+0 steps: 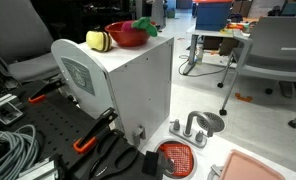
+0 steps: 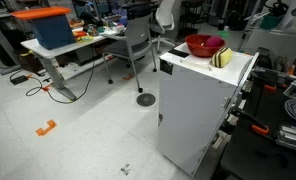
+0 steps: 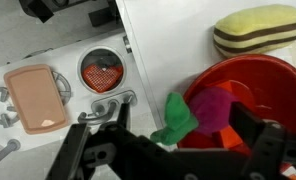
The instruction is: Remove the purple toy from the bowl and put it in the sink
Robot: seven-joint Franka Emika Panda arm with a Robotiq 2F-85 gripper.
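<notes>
My open fingers already straddle the purple toy below, so my gripper will next go down onto the spot where the toy's green part meets purple (image 3: 195, 112).
The red bowl (image 3: 263, 78) stands on top of a white cabinet (image 1: 138, 85) and shows in both exterior views (image 1: 126, 36) (image 2: 203, 45). The purple toy (image 3: 216, 108) lies in the bowl, and its bright green part (image 3: 178, 118) hangs over the bowl's near rim; that green part also shows in an exterior view (image 1: 145, 27). My gripper (image 3: 188, 142) is open right above the toy, with one dark finger on each side of it. The toy sink (image 3: 101, 70) with a red mesh strainer in it sits in a white toy counter below, also visible in an exterior view (image 1: 178, 158).
A yellow-and-black rounded toy (image 3: 258, 30) lies on the cabinet top beside the bowl. A pink board (image 3: 36, 98) and a faucet (image 1: 195, 125) lie next to the sink. Clamps and cables (image 1: 18, 145) lie on the black board. Office chairs and desks stand around.
</notes>
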